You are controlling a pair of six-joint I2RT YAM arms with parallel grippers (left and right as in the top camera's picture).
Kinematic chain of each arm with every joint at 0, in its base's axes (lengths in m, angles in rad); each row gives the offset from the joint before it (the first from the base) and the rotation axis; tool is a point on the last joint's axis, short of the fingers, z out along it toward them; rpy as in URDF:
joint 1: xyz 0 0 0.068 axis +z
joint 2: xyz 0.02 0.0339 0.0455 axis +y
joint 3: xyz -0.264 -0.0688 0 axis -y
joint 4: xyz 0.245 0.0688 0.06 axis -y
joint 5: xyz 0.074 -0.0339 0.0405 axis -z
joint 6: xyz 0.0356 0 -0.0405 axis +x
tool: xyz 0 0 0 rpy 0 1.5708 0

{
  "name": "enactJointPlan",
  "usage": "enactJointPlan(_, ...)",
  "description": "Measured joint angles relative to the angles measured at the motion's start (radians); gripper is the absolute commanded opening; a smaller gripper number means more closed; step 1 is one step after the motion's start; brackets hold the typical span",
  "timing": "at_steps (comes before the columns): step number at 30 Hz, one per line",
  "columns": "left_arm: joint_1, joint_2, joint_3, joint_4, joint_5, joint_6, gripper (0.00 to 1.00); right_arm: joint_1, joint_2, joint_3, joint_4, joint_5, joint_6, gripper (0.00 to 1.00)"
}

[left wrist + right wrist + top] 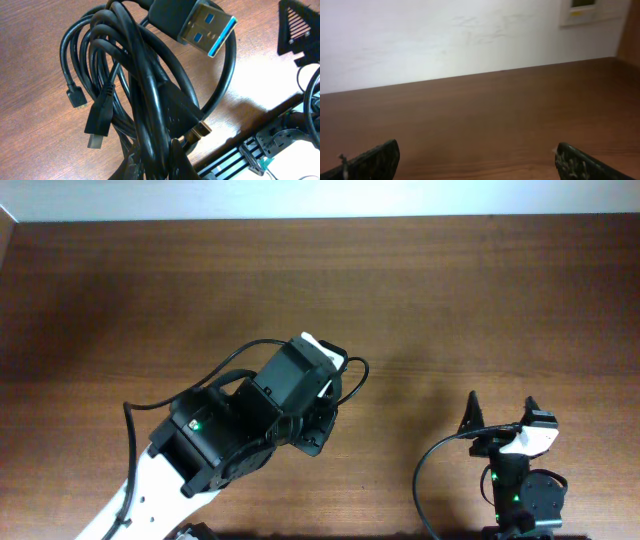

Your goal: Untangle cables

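Observation:
The tangled bundle still hangs clear of the table, so the robot's left gripper will next move down toward the bare table below and release the several pieces of cable.
The cables [150,90] are a tangled bundle of glossy black cords hanging in my left gripper [155,162], which is shut on several strands. A large blue USB plug [205,27] sticks out at the top. Two small plugs [97,125] dangle on the left, and a gold-tipped plug [200,129] sits lower right. In the overhead view the left gripper [318,418] is at table centre and hides the bundle; only one loop [352,380] shows. My right gripper [500,420] is open and empty at the front right. Its fingertips frame bare table in the right wrist view [477,155].
The wooden table [300,270] stretches to a white wall at the back. The right arm's own thick black wire [430,470] loops at the front right. The right gripper also shows in the left wrist view [300,30], with a black rail [250,150] along the table's front edge.

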Motion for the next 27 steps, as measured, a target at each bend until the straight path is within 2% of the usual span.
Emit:
enactJointPlan(1,0.000,0.000,-0.001,0.002,0.000,0.000,0.00,0.000,0.000,0.000,0.000,-0.040,0.009,0.98)
enactJointPlan(2,0.000,0.000,-0.009,0.016,0.000,0.000,0.00,0.000,0.000,0.000,0.005,-0.179,0.081,0.98)
enactJointPlan(6,0.000,0.031,-0.029,0.053,0.000,-0.003,0.00,0.001,0.001,0.000,0.026,-0.842,0.586,0.98)
enactJointPlan(8,0.000,0.040,-0.032,0.053,0.000,-0.003,0.00,0.001,0.001,0.000,0.070,-1.034,0.777,0.99)
enactJointPlan(10,0.000,0.040,-0.033,0.053,0.000,-0.003,0.00,0.001,0.003,0.000,0.159,-1.089,0.842,1.00)
enactJointPlan(12,0.000,0.040,-0.033,0.053,0.000,-0.003,0.00,0.001,0.004,0.003,0.121,-1.089,0.885,0.93)
enactJointPlan(13,0.000,0.040,-0.033,0.051,0.000,-0.003,0.00,0.001,0.034,0.004,0.080,-1.072,0.944,0.85)
enactJointPlan(14,0.000,0.040,-0.033,0.047,0.000,-0.003,0.00,0.001,0.057,0.006,0.079,-1.061,0.972,0.86)
enactJointPlan(15,0.000,0.040,-0.033,0.046,0.000,0.012,0.00,0.001,0.107,0.026,0.075,-1.048,1.031,0.87)
enactJointPlan(16,0.000,0.040,-0.033,0.041,0.000,0.053,0.00,0.001,0.160,0.058,0.075,-1.033,1.073,0.92)
enactJointPlan(18,0.000,0.040,-0.034,0.044,0.000,0.142,0.00,0.001,0.251,0.133,0.077,-1.019,1.129,0.93)
enactJointPlan(20,0.000,0.040,-0.034,0.050,-0.001,0.225,0.00,0.001,0.382,0.243,0.079,-1.008,1.169,0.82)
enactJointPlan(22,0.000,0.040,-0.034,0.052,0.000,0.260,0.00,0.001,0.500,0.329,0.080,-1.009,1.210,0.71)
enactJointPlan(25,0.000,0.040,-0.034,0.054,0.000,0.283,0.00,0.013,0.630,0.384,0.141,-1.028,1.334,0.71)
enactJointPlan(27,0.000,0.040,-0.034,0.077,0.001,0.290,0.00,0.101,0.679,0.385,0.240,-1.018,1.381,0.71)
